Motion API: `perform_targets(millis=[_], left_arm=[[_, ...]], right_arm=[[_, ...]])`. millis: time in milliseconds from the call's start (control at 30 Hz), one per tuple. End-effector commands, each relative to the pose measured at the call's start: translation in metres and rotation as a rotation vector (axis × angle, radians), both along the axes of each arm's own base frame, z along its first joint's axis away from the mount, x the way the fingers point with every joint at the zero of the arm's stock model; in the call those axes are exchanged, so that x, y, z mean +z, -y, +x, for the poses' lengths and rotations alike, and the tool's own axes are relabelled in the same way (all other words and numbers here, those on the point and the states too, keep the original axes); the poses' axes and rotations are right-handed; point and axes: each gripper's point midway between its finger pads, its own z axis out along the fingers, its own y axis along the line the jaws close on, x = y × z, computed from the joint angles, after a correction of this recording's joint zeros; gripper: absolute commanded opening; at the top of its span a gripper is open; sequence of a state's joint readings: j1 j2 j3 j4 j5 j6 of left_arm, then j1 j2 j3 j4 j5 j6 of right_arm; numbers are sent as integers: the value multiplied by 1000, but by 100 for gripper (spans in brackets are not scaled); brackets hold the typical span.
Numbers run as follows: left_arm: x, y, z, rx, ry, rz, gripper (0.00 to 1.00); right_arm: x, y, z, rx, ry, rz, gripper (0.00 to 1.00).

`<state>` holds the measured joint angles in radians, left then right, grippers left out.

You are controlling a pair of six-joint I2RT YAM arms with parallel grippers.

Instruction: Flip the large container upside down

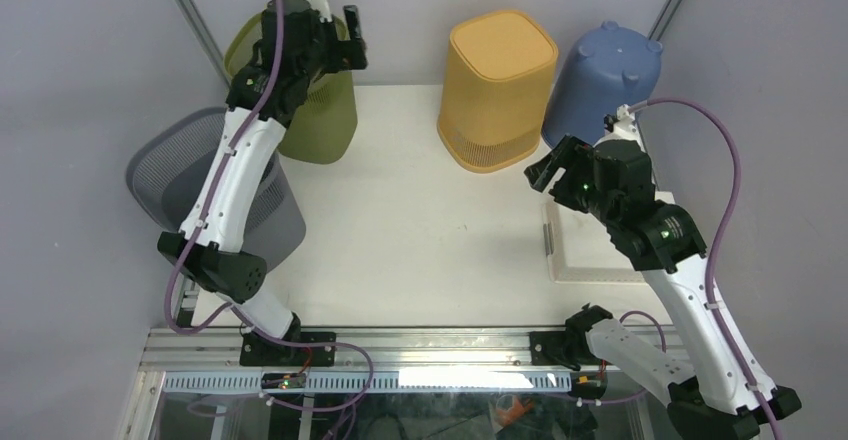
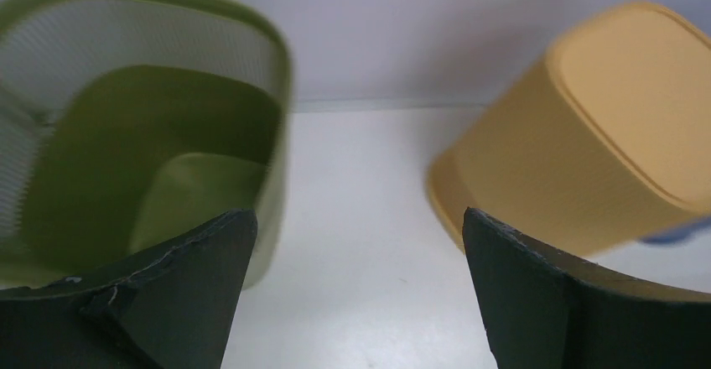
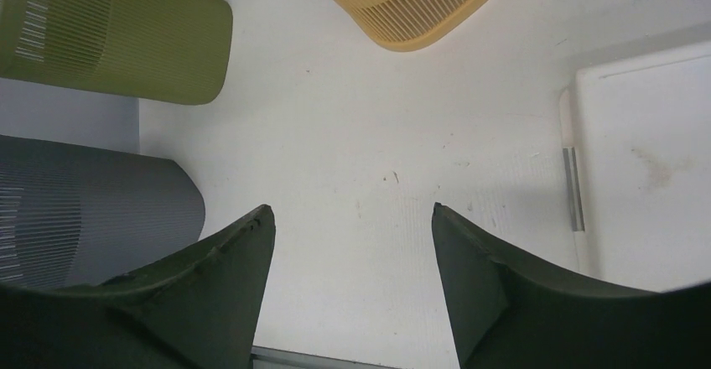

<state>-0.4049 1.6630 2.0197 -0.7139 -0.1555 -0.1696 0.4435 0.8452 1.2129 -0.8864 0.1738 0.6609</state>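
Observation:
The green basket's opening has room for one finger, so my left gripper will next move down onto the green basket's rim facing the yellow basket (image 2: 283,92) and close.
A green slatted basket (image 1: 325,120) stands upright at the back left, mouth up; the left wrist view looks into its hollow inside (image 2: 126,159). My left gripper (image 1: 352,38) is open and empty, raised just above and right of its right rim (image 2: 356,214). A wider grey mesh basket (image 1: 170,175) stands at the table's left edge, partly behind my left arm. My right gripper (image 1: 545,170) is open and empty above the white table (image 3: 352,208), right of centre. The green basket (image 3: 126,42) and grey basket (image 3: 84,210) also show in the right wrist view.
A yellow basket (image 1: 497,85) stands upside down at the back centre, also in the left wrist view (image 2: 587,151). A blue bin (image 1: 600,80) stands upside down behind my right arm. A flat white tray (image 1: 590,255) lies under my right arm, near the right edge.

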Motion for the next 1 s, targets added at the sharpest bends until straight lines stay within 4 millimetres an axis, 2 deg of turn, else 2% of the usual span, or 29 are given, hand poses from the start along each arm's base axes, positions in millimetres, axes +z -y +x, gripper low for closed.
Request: perform_targets(millis=[0, 133, 233, 333, 433, 533, 633, 733, 767, 833, 900, 967], left_arm=[[-1, -54, 9, 187, 23, 160, 99], [-9, -74, 30, 238, 42, 238, 99], [-26, -71, 49, 189, 26, 258, 99], [-43, -77, 64, 190, -13, 261, 99], [-62, -72, 70, 153, -58, 255, 98], [-81, -69, 72, 133, -106, 264, 93], [-94, -64, 72, 111, -143, 261, 80], [-98, -58, 72, 86, -157, 238, 51], [-98, -57, 71, 80, -159, 231, 45], [-94, -52, 69, 58, -153, 211, 36], [-88, -44, 66, 22, -144, 189, 33], [-81, -35, 61, -16, -131, 165, 23]], right_arm=[[24, -7, 6, 17, 89, 50, 72], [24, -6, 4, 14, 91, 55, 72], [23, -6, 3, 16, 85, 59, 72], [22, -5, 0, 14, 82, 61, 73], [22, -1, -3, 4, 87, 61, 73], [20, 1, -4, -1, 83, 54, 72], [18, 1, -4, -1, 80, 52, 73], [17, 1, -4, -3, 77, 47, 72], [17, 1, -4, -4, 77, 47, 72], [15, 1, -3, -5, 74, 45, 73], [14, 2, -3, -7, 73, 45, 72], [12, 1, -3, -5, 69, 47, 72]])
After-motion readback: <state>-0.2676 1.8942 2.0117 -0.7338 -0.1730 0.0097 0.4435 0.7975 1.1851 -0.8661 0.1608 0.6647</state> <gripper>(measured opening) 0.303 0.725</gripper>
